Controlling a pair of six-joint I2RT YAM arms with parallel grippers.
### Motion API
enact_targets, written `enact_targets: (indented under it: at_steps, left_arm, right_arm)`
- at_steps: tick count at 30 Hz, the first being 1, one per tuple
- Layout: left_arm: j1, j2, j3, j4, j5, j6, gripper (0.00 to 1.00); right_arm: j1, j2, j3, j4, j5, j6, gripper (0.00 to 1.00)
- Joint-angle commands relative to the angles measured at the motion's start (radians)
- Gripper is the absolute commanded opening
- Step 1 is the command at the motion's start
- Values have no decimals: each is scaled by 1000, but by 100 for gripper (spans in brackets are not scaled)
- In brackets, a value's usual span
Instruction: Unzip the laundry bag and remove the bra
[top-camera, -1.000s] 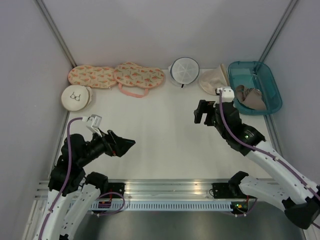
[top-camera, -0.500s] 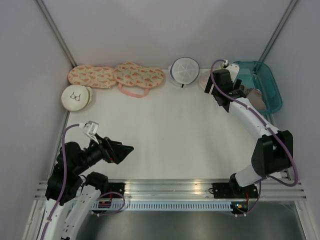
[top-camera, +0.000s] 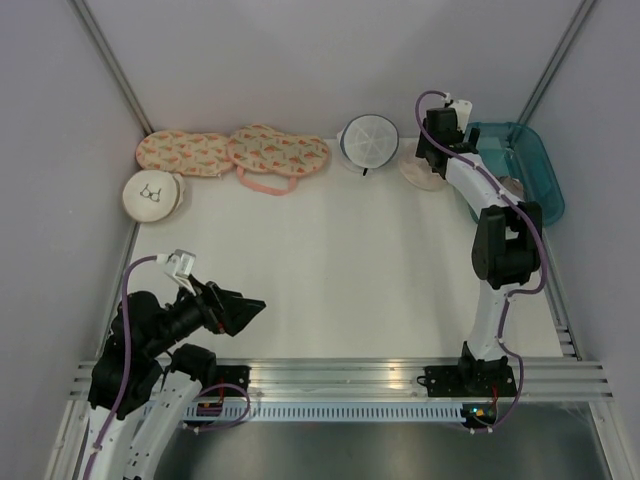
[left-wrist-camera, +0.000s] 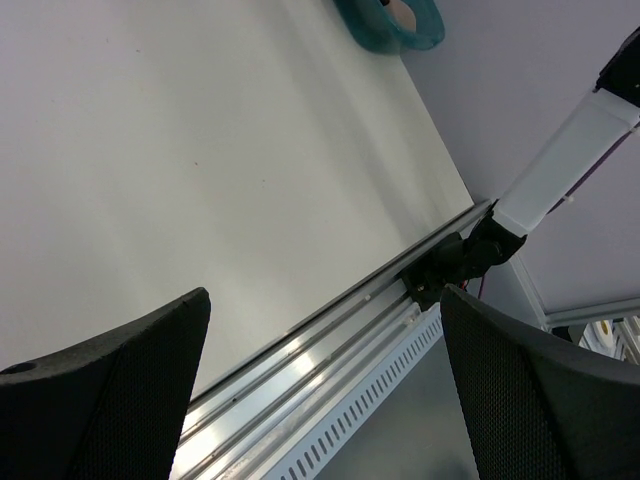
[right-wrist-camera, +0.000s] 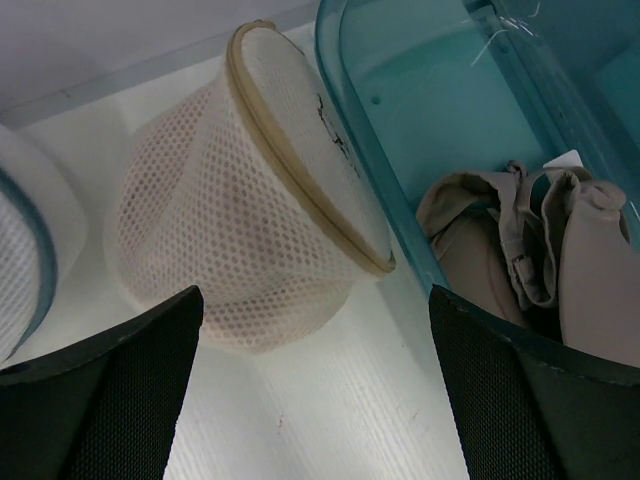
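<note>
The near part of the laundry bag's tan (right-wrist-camera: 346, 238) rim runs raised toward the gap between my open fingers, so my right gripper needs to go down onto it next.
The laundry bag (right-wrist-camera: 250, 220) is a cream mesh dome with a tan rim, lying on its side against the teal bin. It also shows in the top view (top-camera: 412, 168) at the back right. A faint pinkish tint shows through the mesh; the bra itself is hidden. My right gripper (right-wrist-camera: 315, 300) is open and empty, just above and in front of the bag; in the top view (top-camera: 428, 155) it hangs over it. My left gripper (top-camera: 245, 305) is open and empty near the table's front left, far from the bag, and faces the front rail in its wrist view (left-wrist-camera: 325, 295).
A teal bin (top-camera: 530, 150) at the back right holds a tan-grey bra (right-wrist-camera: 520, 260). A white mesh bag (top-camera: 368, 140) with a dark rim stands left of the laundry bag. Two peach pouches (top-camera: 230, 152) and another cream round bag (top-camera: 152, 195) with a bra drawing lie at the back left.
My right arm has swung from mid-table to the back right, over the laundry bag. My left arm has pulled back slightly toward the front edge.
</note>
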Motion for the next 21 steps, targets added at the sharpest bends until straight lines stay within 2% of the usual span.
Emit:
enact_targets:
  at_steps: [1,5,8,10,11,14,16,17,19,20,21]
  left_arm:
    - [1,-15,-2,-30,17,-32,100]
    - [1,-29,3,-37,17,-48,100]
    - [1,-35,12,-45,10,-52,100]
    - [1,-38,14,-48,0,-52,100]
    - [3,-40,15,-50,-3,-54,100]
    - [1,-40,12,-50,-4,-57,100]
    - [1,-37,12,-50,-4,-59,100]
    - [3,-37,12,-50,-4,-57,100]
    - [3,-35,14,-50,-4,-57,100]
    - [1,-37,12,-50,-6,-58,100]
    - [3,-37,12,-50,-4,-59,100]
  right_arm:
    - [-16,62,101,-5,46,-66,98]
    - [-21,151,181,-2,49,-108,98]
    - [-32,192,224,-14,-16,-123,97]
    - [-33,225,243,-23,-54,-135,85]
    - [-33,235,249,-32,-60,-134,71]
    - [-35,229,234,-28,-72,-135,46]
    - [-35,225,226,-23,-69,-141,37]
    - [-35,217,223,-26,-65,-146,25]
    - [-35,203,214,-32,-56,-146,7]
    - [-33,177,206,-37,-50,-141,0]
    - [-33,161,194,-39,-46,-134,0]
